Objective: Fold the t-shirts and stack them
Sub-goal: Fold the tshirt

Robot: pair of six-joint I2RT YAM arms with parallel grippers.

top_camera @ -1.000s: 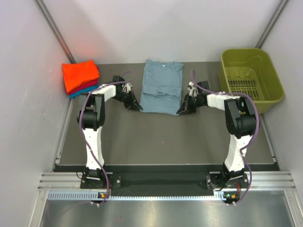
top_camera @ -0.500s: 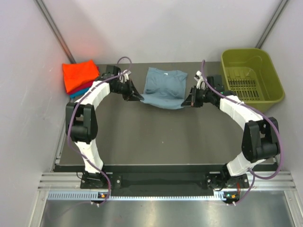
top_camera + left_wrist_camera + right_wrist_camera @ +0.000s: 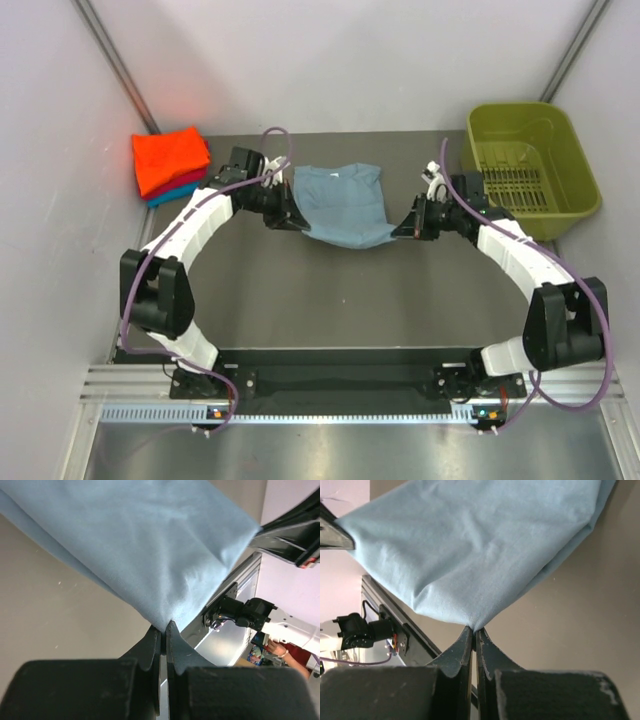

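Observation:
The left gripper carries the shirt's lifted corner outward and down onto the shirt's far edge (image 3: 305,171) next. It releases the corner there, since that edge lies flat below.
The grey-blue t-shirt (image 3: 342,203) hangs stretched between my two grippers above the back middle of the table, its far edge draped near the back. My left gripper (image 3: 291,214) is shut on the shirt's left corner; the left wrist view shows cloth (image 3: 150,545) pinched at the fingertips (image 3: 163,629). My right gripper (image 3: 404,228) is shut on the right corner; the right wrist view shows cloth (image 3: 480,550) pinched between the tips (image 3: 474,631). Folded orange (image 3: 168,158), red (image 3: 180,184) and teal (image 3: 170,195) shirts lie stacked at the back left.
An olive-green plastic basket (image 3: 530,165) stands at the back right, close to my right arm. White walls enclose the dark table (image 3: 340,300) on three sides. A metal rail (image 3: 340,385) runs along the near edge.
Both grippers lifted the shirt's near corners off the table and drew the shirt toward the front; the arms stretched out, and the shirt now hangs between them.

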